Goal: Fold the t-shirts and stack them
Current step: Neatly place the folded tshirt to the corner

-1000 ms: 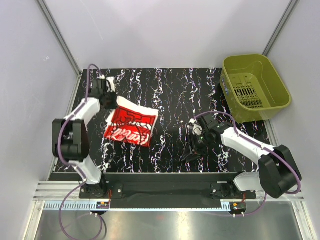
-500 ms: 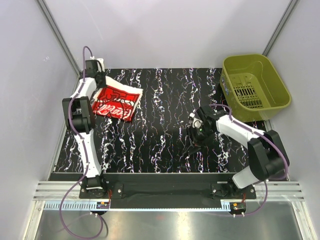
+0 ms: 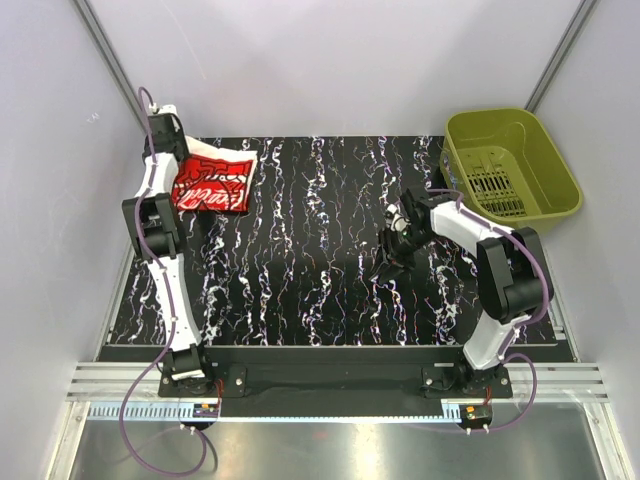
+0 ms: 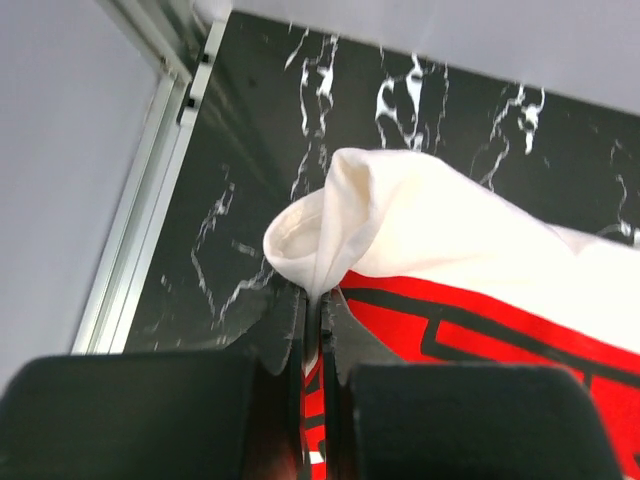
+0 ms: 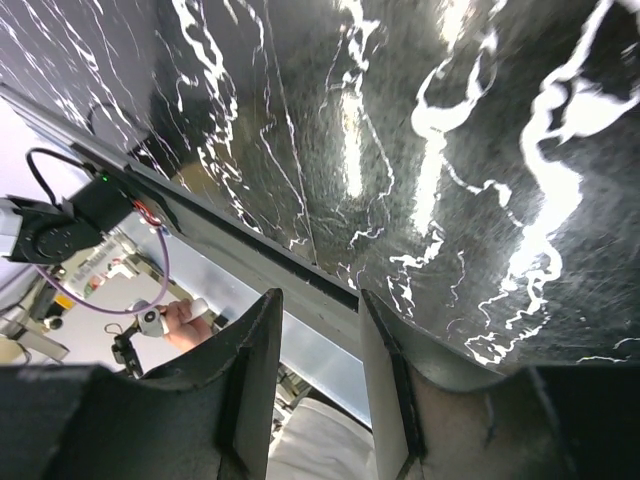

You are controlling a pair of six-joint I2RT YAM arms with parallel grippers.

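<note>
My left gripper holds the white edge, and the table's bare, black far corner is outward of the gripper. Next I need to pull the white edge outward onto that corner and let it go.
A folded t-shirt (image 3: 213, 183), white with a red and black print, lies at the far left corner of the black marbled table (image 3: 320, 240). My left gripper (image 3: 165, 150) is shut on its white edge; in the left wrist view the cloth (image 4: 420, 230) is pinched between the closed fingers (image 4: 312, 305). My right gripper (image 3: 392, 262) is open and empty over the table's right middle, its fingers (image 5: 250, 370) spread apart well back from the front edge.
A green plastic basket (image 3: 512, 170) stands at the far right, empty as far as I can see. Grey walls and aluminium rails (image 3: 120, 80) close the left and back sides. The table's front rail (image 3: 320, 375) runs along the near edge.
My left gripper has dragged the t-shirt farther back and left into the corner. My right arm has moved toward the far side and sunk a little.
</note>
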